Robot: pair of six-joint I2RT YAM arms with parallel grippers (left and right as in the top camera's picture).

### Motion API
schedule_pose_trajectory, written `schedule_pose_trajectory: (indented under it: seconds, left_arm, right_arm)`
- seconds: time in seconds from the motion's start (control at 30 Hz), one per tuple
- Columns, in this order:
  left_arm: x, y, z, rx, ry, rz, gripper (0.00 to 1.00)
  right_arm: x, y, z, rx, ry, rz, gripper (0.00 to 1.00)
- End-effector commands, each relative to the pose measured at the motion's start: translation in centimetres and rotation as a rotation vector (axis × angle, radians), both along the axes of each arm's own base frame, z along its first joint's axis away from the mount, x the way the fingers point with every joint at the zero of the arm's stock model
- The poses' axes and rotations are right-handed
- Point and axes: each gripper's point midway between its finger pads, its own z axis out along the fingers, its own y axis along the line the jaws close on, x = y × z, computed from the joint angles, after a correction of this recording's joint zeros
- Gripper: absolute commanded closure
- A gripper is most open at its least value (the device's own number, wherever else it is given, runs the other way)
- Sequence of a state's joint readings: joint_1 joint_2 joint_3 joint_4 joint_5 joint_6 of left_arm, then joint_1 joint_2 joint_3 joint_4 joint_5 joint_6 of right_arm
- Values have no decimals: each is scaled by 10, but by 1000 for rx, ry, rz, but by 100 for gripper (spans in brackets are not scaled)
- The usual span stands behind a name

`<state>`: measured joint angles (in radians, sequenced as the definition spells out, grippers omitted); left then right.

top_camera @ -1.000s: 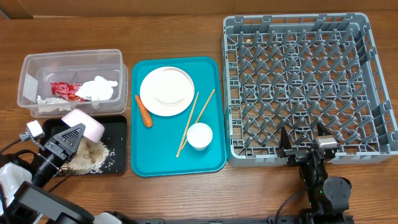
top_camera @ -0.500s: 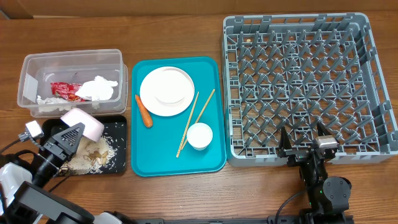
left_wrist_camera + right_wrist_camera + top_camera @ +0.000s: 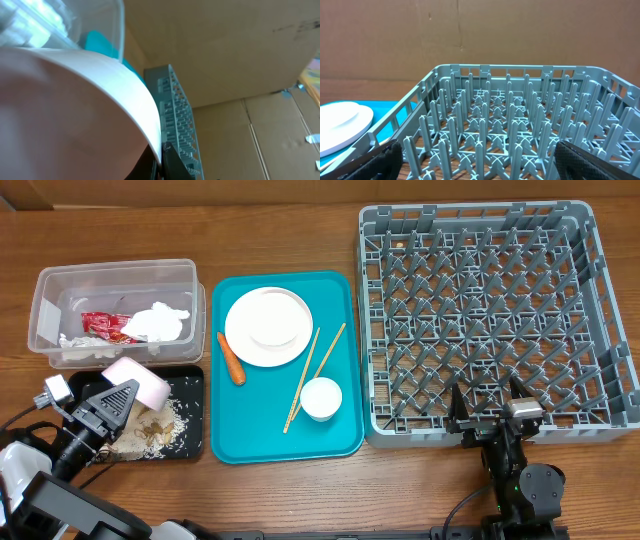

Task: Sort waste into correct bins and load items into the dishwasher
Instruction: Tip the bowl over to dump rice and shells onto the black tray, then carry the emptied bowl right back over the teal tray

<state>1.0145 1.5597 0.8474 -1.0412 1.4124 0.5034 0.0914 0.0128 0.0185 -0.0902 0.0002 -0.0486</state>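
Observation:
My left gripper levels the bowl next, moves toward the cup and releases the bowl on the bare teal beside the chopsticks, as scraps lie in the black tray [image 3: 192, 380].
My left gripper [image 3: 118, 397] is shut on the rim of a light pink bowl [image 3: 137, 379] and holds it tipped over the black tray [image 3: 192, 380]. Beige scraps with white rice [image 3: 160, 432] lie in the tray. In the left wrist view the bowl [image 3: 65, 110] fills the lower left of the frame, its rim pinched between the fingers [image 3: 161, 159]. The clear tub [image 3: 45, 300] holds the red wrapper [image 3: 100, 325] and white tissue [image 3: 157, 321]. The carrot [image 3: 231, 357], plate [image 3: 268, 327], chopsticks [image 3: 314, 372] and cup [image 3: 321, 398] lie on the teal tray [image 3: 230, 440]. My right gripper [image 3: 490, 405] is open and empty at the grey rack's [image 3: 480, 310] front edge.
The rack [image 3: 510, 135] fills the right wrist view, with the plate [image 3: 340, 125] at the left. Cardboard walls stand behind the table. Bare wood lies along the front edge between the arms.
More rice and scraps have spread in the black tray under the tipped bowl. The left gripper has shifted slightly. The right arm has not moved.

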Motion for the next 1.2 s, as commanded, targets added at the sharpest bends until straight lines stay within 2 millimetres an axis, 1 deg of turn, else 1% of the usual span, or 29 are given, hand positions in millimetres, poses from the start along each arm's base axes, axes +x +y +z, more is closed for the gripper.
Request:
schedule_pose_trajectory:
  seconds: [0.0,0.1,0.27,0.43,0.7,0.73,0.83,1.07,1.17]
  left_arm:
    - [-2,4,-9,22,116,-1,96]
    - [-2,9,-7,31,175,7,96]
    - [1,11,7,67,193,-2,96]
    - [6,5,11,116,248,-19,96]
    - [19,-11,20,299,363,-16,96]
    - [20,-14,20,317,375,-17,96]
    - [26,-34,16,415,426,-53,96]
    - [34,-79,2,541,483,-169,96]
    - [35,-97,-3,591,506,-208,96]
  right_arm:
    - [0,0,-1,-1,-5,-1,0]
    - [0,0,-1,-1,-5,-1,0]
    - [0,0,-1,-1,-5,-1,0]
    - [0,0,-1,-1,-5,-1,0]
    - [0,0,-1,-1,-5,-1,0]
    - [0,0,-1,-1,-5,-1,0]
    - [0,0,-1,-1,-5,-1,0]
    - [0,0,-1,-1,-5,-1,0]
    - [0,0,-1,-1,-5,-1,0]
